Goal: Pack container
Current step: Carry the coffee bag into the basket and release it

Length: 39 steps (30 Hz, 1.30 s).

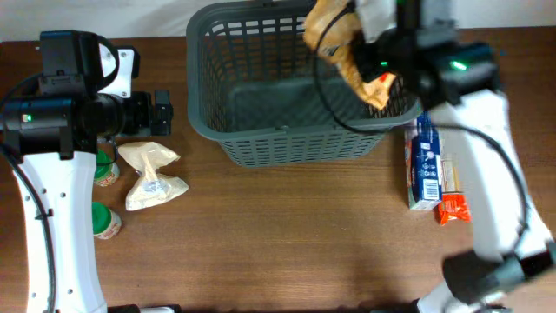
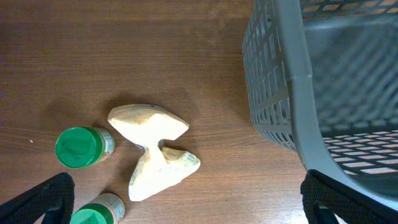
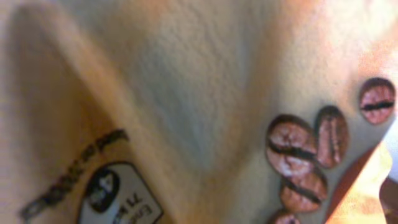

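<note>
My right gripper shifts slightly toward the basket's middle next, before it releases the tan coffee bag [image 1: 334, 35].
The dark grey slotted basket [image 1: 287, 132] stands at the back middle of the table; its wall also shows in the left wrist view [image 2: 292, 81]. My right gripper [image 1: 375, 35] is shut on a tan coffee bag [image 1: 334, 35] with an orange lower end, and holds it above the basket's right half. The bag [image 3: 186, 93], printed with coffee beans, fills the right wrist view and hides the fingers. My left gripper [image 1: 161, 113] is open and empty, left of the basket and above the table [image 2: 189, 205].
A crumpled cream bag [image 1: 149, 174] [image 2: 152, 149] lies left of the basket. Two green-lidded jars [image 1: 106, 222] [image 2: 78, 147] stand beside it. A blue and white carton [image 1: 425, 165] and an orange packet [image 1: 453, 209] lie right of the basket.
</note>
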Available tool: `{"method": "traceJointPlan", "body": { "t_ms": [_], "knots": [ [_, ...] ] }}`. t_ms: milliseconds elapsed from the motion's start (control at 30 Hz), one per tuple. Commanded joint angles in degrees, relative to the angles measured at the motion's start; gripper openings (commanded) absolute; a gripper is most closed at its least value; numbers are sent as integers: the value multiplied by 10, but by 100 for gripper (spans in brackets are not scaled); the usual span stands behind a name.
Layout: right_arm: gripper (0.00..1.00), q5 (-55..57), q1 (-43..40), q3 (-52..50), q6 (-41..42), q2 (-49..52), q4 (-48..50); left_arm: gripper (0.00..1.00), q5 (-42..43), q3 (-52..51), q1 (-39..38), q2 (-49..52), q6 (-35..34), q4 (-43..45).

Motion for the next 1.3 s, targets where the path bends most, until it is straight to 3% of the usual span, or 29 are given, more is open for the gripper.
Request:
{"method": "traceJointPlan", "body": {
  "t_ms": [0,567,633,667,767,833,900,1000,1100,1267],
  "knots": [
    [4,-24,13,12,-40,17,11,99,6,-2,2,0,5,-2],
    [4,-16,14,12,-104,113,-114,99,6,-2,2,0,5,-2],
    [20,-13,14,11,-104,114,-117,99,6,-2,2,0,5,-2],
    [40,-7,14,11,-104,114,-116,99,6,-2,2,0,5,-2],
    [62,9,14,16,-102,110,-106,99,6,-2,2,0,5,-1],
    [87,15,14,29,-88,105,-105,99,6,-2,2,0,5,-2],
    [86,19,14,51,-78,96,-105,99,6,-2,2,0,5,-2],
    [68,19,14,96,-66,77,-110,99,6,-2,2,0,5,-2],
    [67,33,12,154,-43,55,-124,99,6,-2,2,0,5,-2],
    [67,163,-8,246,10,2,-154,99,6,-2,2,0,5,-2]
  ]
}}
